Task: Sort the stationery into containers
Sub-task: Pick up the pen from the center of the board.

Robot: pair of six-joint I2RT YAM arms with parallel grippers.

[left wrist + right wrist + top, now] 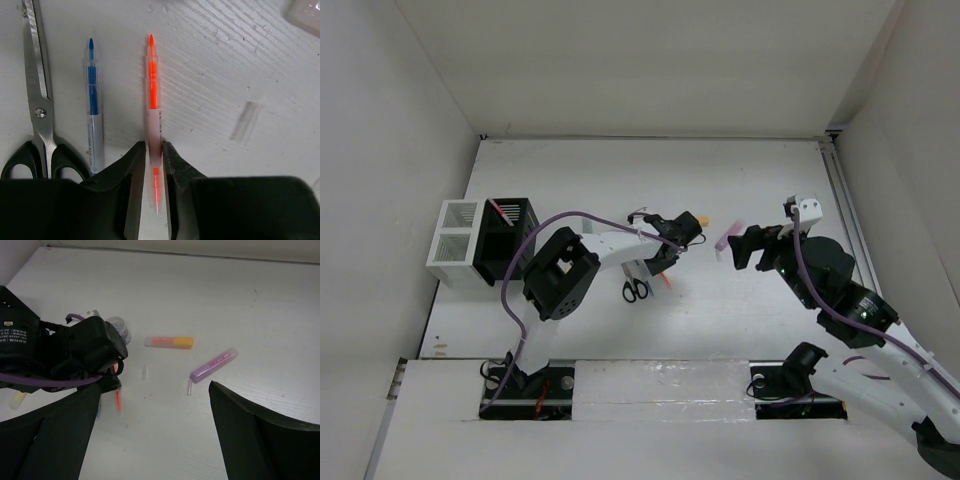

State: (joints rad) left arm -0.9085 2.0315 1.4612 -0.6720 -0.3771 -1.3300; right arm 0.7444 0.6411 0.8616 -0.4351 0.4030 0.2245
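Observation:
My right gripper is going to lower leftward in the top view onto a clear cap (718,254) and close, as the cap lies loose by the purple highlighter's near end.
An orange pen (153,90) lies flat on the white table, and my left gripper (154,155) is shut on its clear barrel, one finger on each side. A blue pen (93,110) and black-handled scissors (40,110) lie just left of it. In the top view the left gripper (663,266) reaches down beside the scissors (635,290). My right gripper (155,387) hangs open above the table with nothing between its fingers. A purple highlighter (214,365) lies just beyond its right finger. An orange-yellow highlighter (169,342) lies farther off. The black container (505,240) and white container (455,245) stand at the left.
A red pen (503,210) stands in the black container. Clear caps (144,372) lie loose on the table between the arms. A small round greyish piece (120,326) sits behind the left arm's wrist (65,350). White walls close in the table on the left, back and right.

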